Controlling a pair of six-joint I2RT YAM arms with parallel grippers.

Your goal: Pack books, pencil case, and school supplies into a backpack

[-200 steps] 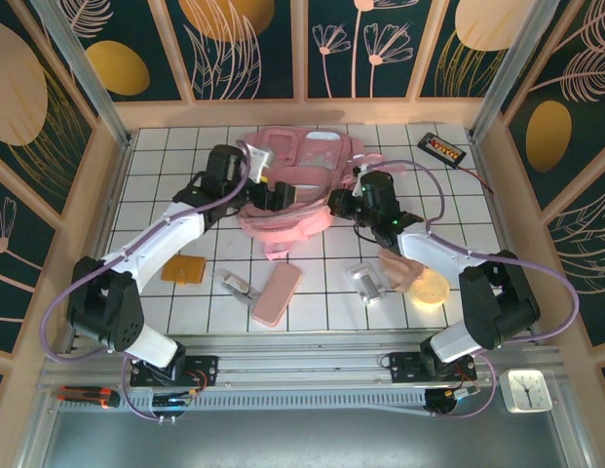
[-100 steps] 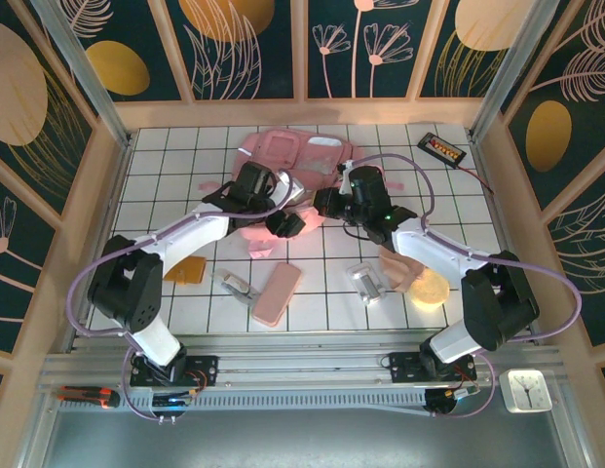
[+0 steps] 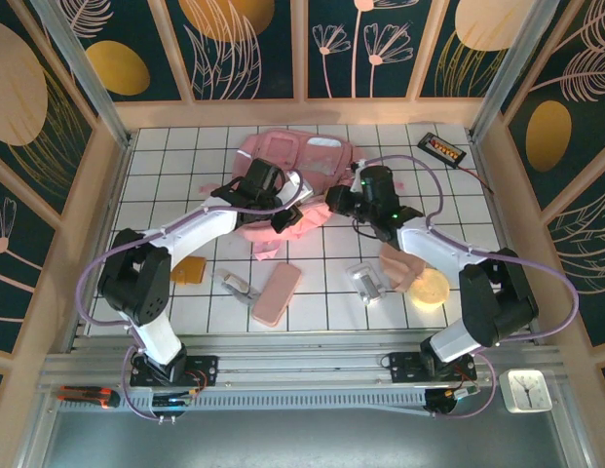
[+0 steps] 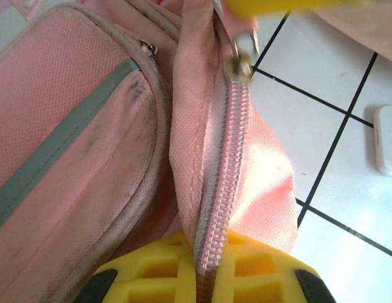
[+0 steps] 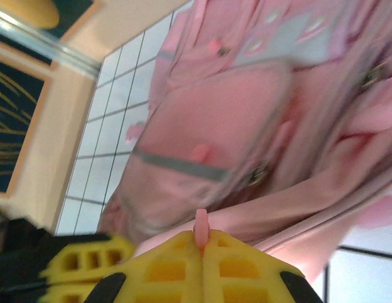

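The backpack's side nearest the black slab is beyond my right gripper, so my right gripper should pull away from the left gripper next and release the tab there.
The pink backpack (image 3: pixel 292 166) lies at the back middle of the tiled table. My left gripper (image 3: pixel 288 216) is shut on the backpack's (image 4: pixel 76 126) zip edge (image 4: pixel 227 164), which runs down between its yellow fingers (image 4: pixel 151 278). My right gripper (image 3: pixel 333 201) is shut on a small pink zip tab (image 5: pixel 201 222) of the backpack (image 5: pixel 214 120), close beside the left one. The salmon pencil case (image 3: pixel 276 294), the orange-brown pad (image 3: pixel 188 270) and silver clips (image 3: pixel 236 287) (image 3: pixel 366 282) lie in front. A yellow disc (image 3: pixel 431 290) shows partly beside the right arm.
A black slab with an orange label (image 3: pixel 443 148) lies at the back right. A pale pink piece (image 3: pixel 399 265) rests next to the yellow disc. Wooden walls ring the table. A metal zip slider (image 4: pixel 242 63) hangs at the zip's far end.
My left gripper has swung right to the backpack's near edge and shut on the zip edge. The right gripper has stayed shut and shifted slightly back.
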